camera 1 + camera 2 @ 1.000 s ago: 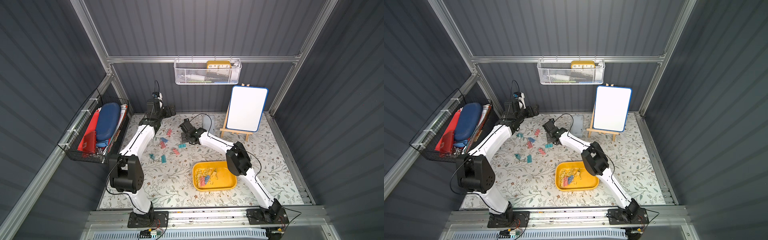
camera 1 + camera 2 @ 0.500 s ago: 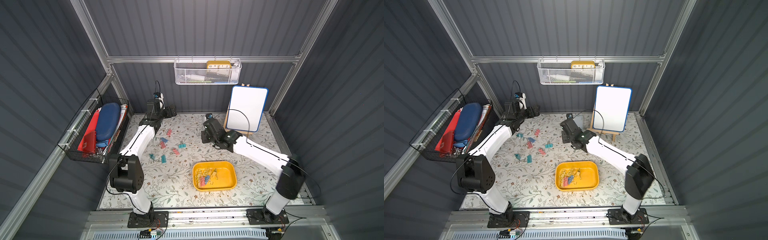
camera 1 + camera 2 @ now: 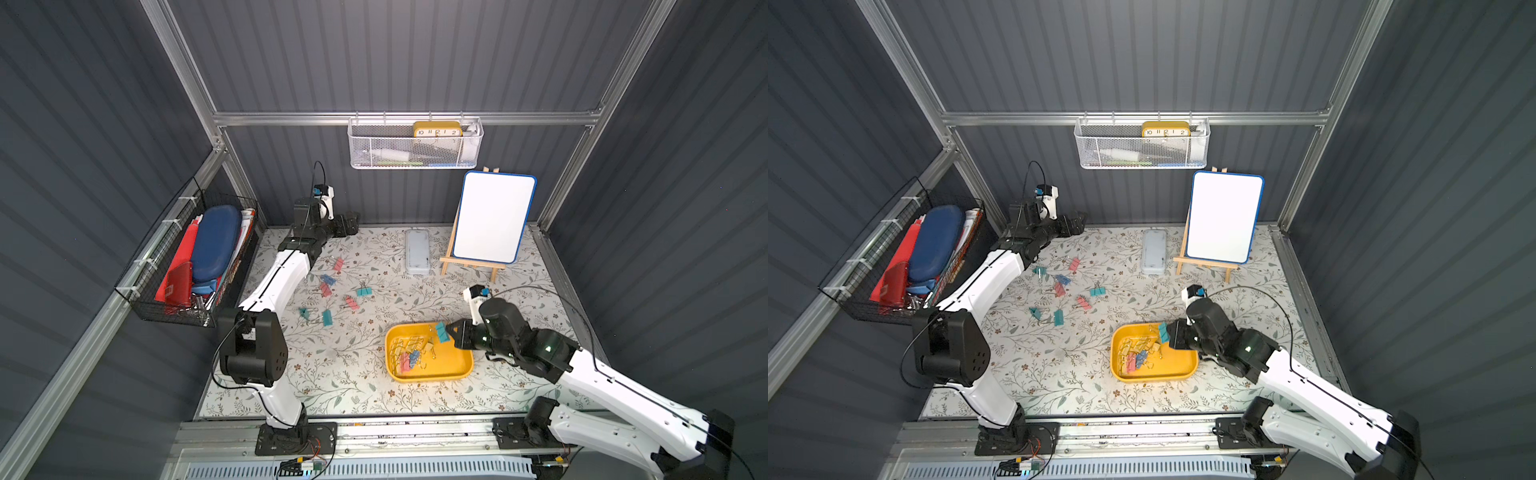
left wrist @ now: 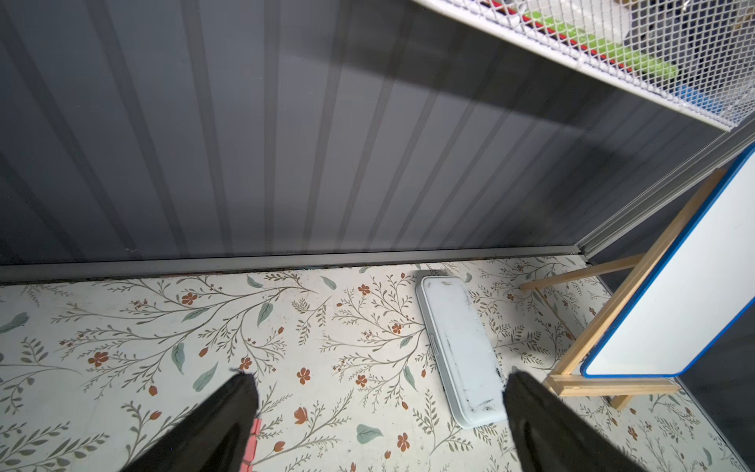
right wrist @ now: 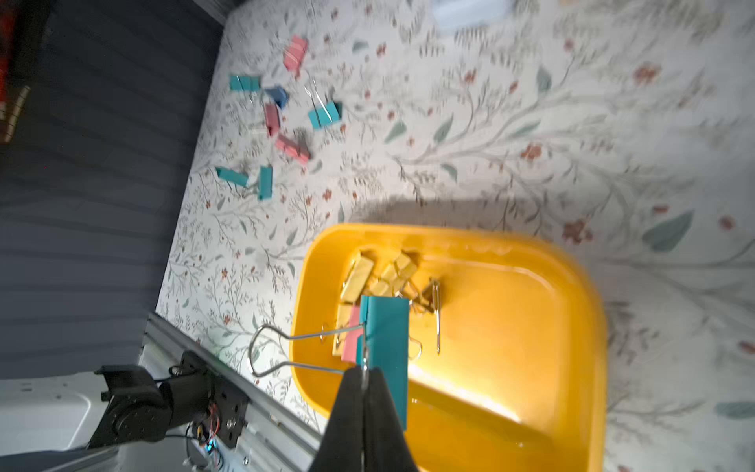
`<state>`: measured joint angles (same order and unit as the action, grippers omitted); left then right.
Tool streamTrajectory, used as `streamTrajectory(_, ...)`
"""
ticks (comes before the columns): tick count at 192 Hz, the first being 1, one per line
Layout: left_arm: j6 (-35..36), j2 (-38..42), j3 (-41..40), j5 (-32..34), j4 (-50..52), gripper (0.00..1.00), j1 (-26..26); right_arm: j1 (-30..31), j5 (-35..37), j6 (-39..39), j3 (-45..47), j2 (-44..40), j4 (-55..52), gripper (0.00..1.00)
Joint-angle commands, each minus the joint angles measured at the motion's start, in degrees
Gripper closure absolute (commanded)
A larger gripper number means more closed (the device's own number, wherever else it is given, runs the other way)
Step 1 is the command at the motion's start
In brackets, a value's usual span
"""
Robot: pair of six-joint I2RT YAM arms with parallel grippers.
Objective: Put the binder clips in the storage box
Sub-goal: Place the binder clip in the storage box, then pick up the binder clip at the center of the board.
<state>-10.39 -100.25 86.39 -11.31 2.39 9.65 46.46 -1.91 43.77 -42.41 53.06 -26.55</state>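
The robot's right gripper should next move back and down to release the teal binder clip [image 3: 441, 332], because the box's bare bottom is below the gripper and back from it.
The yellow storage box [image 3: 451, 368] [image 3: 1177, 368] [image 5: 531, 327] lies at the front middle of the floral mat, with several yellow, pink and blue binder clips [image 3: 409, 353] heaped at its left end. My right gripper [image 3: 451, 332] [image 3: 1170, 334] [image 5: 362, 374] hovers over the box's back edge, shut on the wire handle of a teal binder clip [image 3: 441, 332] [image 5: 388, 331]. Several loose pink, teal and blue clips [image 3: 328, 291] [image 5: 286, 118] lie scattered on the mat's left half. My left gripper [image 3: 351, 220] [image 4: 378, 378] stands open and empty near the back wall.
A flat grey lidded case [image 3: 417, 251] [image 4: 457, 347] lies by the back wall, next to a small whiteboard on a wooden easel [image 3: 492, 218]. A white mesh basket [image 3: 415, 147] hangs on the back wall. A black wire basket [image 3: 195, 257] hangs on the left wall.
My right arm has swung from the loose clips at the back to above the yellow box, carrying the teal clip. The left arm has barely moved.
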Motion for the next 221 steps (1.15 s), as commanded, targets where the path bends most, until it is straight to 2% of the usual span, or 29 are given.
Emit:
streamTrajectory(1, 1.3, 1.9, -0.5, 0.2, -0.5, 0.01, -0.2, 1.5, -6.0, 6.6, 3.6, 2.3, 3.9, 1.0)
streamTrajectory(40, 1.4, 1.4, -0.8, 0.3, -0.6, 0.01, -0.2, 2.1, -9.0, 11.3, 9.5, 8.9, 14.0, 1.0)
streamTrajectory(82, 1.3, 0.9, -0.7, 0.1, -0.6, 0.01, -0.1, 2.1, -6.8, 12.0, 12.4, 12.1, 14.5, 1.0)
streamTrajectory(110, 1.3, 0.7, -0.7, 0.2, -0.6, 0.01, 0.0, 2.2, -4.5, 11.2, 11.7, 9.1, 10.2, 0.79)
streamTrajectory(131, 1.2, 0.8, -0.7, 0.4, -0.6, 0.01, 0.0, 2.2, 0.8, 9.8, 10.1, 4.7, 5.4, 0.66)
streamTrajectory(152, 1.2, 0.9, -0.8, 0.6, -0.8, 0.01, 0.0, 2.1, 6.0, 6.1, 6.8, 1.3, 3.5, 0.61)
streamTrajectory(169, 1.0, 0.9, -0.8, 0.8, -0.8, 0.01, 0.1, 2.0, 8.7, 1.4, 1.9, 2.5, 3.7, 0.58)
streamTrajectory(197, 0.7, 1.3, -0.9, 2.7, -0.8, 0.01, 0.1, 2.0, 10.3, -6.7, -10.6, 14.5, 4.8, 0.56)
streamTrajectory(221, 0.5, 1.8, -1.1, 4.2, -0.7, 0.01, 0.1, 1.4, 6.6, -13.1, -23.9, 29.7, 6.9, 0.53)
